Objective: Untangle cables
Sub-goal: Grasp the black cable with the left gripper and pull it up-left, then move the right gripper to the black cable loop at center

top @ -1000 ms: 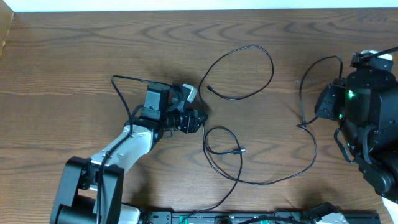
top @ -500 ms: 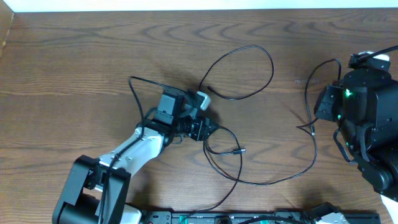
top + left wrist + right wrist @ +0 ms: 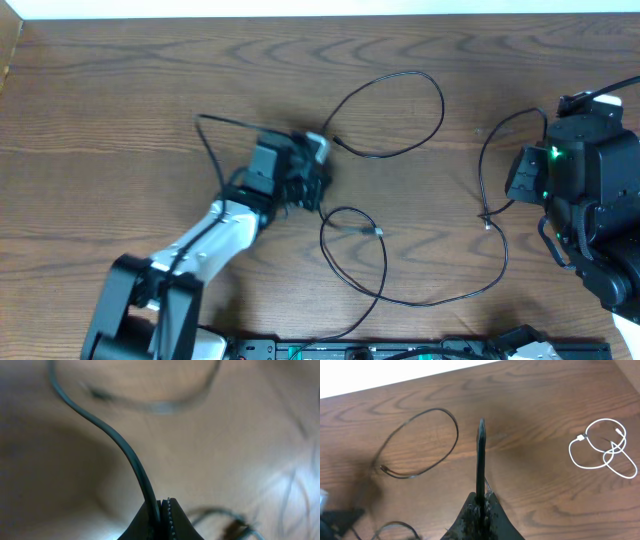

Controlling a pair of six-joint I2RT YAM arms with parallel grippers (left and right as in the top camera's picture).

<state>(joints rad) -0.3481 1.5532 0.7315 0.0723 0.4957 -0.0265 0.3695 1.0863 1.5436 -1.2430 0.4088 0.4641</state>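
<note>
My right gripper swings left in the overhead view next, over the round loop (image 3: 353,242) (image 3: 397,530) my held cable joins, lowers and releases, since the loop lies below.
Black cables lie looped on the wooden table. One open loop (image 3: 400,115) sits at the middle back and shows again as a black loop (image 3: 420,440) in the right wrist view. A second cable (image 3: 350,250) curls below it, with a small plug (image 3: 378,232), and sweeps right toward the right arm. My left gripper (image 3: 313,188) is shut on a black cable (image 3: 120,445), which is pinched between its fingertips (image 3: 162,506). My right gripper (image 3: 481,497) is shut on another black cable (image 3: 481,455) that stands straight up from its jaws. A thin white cord (image 3: 602,450) lies coiled at the right.
The right arm's body (image 3: 590,200) fills the table's right side. A thick black wire (image 3: 205,135) arches off the left arm. The table's far edge (image 3: 320,14) runs along the top, and a rail (image 3: 380,350) runs along the front.
The left gripper closed on a black cable and moved up and left, dragging the lower loop and its plug leftward. The cable hanging from the right gripper shifted slightly.
</note>
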